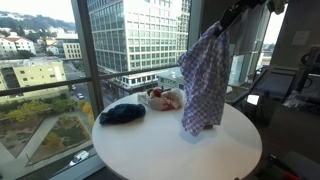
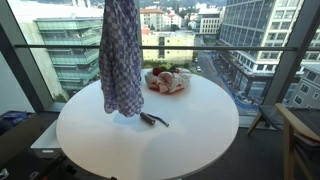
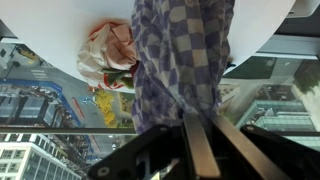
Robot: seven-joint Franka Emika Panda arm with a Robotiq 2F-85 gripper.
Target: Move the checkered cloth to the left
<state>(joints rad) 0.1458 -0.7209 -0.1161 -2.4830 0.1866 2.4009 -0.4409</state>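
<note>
I will bring my gripper down toward the tabletop by the small dark object [image 1: 213, 130] and let go of the fold, since the cloth hangs with its lower end near the table.
The checkered cloth [image 1: 205, 78] is blue and white and hangs full length from my gripper [image 1: 224, 20], its lower end near or touching the round white table [image 1: 170, 150]. It also shows in an exterior view [image 2: 121, 55], hanging from above the frame edge where the gripper is out of sight. In the wrist view the cloth [image 3: 182, 55] drops away from my gripper [image 3: 196, 125], whose fingers are shut on its top.
A red and white crumpled cloth [image 1: 164, 98] lies at the table's window side, also seen in an exterior view [image 2: 167, 80] and the wrist view [image 3: 108, 55]. A dark blue cloth [image 1: 122, 114] lies beside it. A small dark object [image 2: 153, 120] lies under the hanging cloth.
</note>
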